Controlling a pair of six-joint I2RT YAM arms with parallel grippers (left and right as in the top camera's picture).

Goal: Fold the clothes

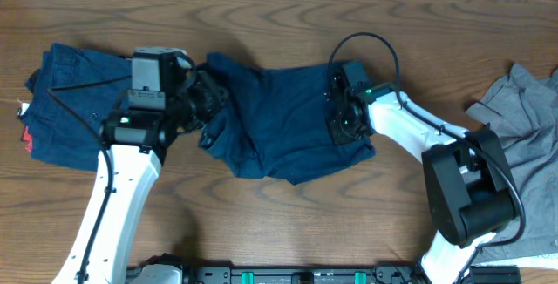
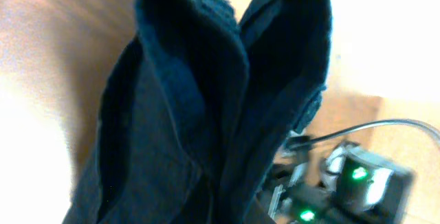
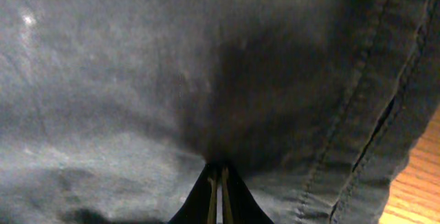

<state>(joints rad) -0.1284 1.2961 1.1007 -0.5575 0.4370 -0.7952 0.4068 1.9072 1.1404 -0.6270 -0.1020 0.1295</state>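
Observation:
The left gripper should next carry the bunched fold over the shorts' middle (image 1: 303, 112) toward the right gripper and let go of it, because the right gripper's closed fingers are pressing on the other side of the shorts.
Dark navy shorts (image 1: 279, 123) lie crumpled across the middle of the table. My left gripper (image 1: 212, 101) is at their left edge and holds a bunched fold of the fabric. In the left wrist view the navy fabric (image 2: 206, 100) rises in two folds and hides the fingers. My right gripper (image 1: 342, 114) is on the shorts' right side. In the right wrist view its fingers (image 3: 217, 186) are pressed together on the fabric (image 3: 172, 73), which fills the frame, with a stitched hem (image 3: 371, 114) at the right.
A second pair of navy shorts (image 1: 70, 101) lies folded at the far left with a red-and-white label (image 1: 26, 133). A grey garment (image 1: 523, 136) lies at the right edge. The right arm (image 2: 344, 183) shows behind the cloth in the left wrist view.

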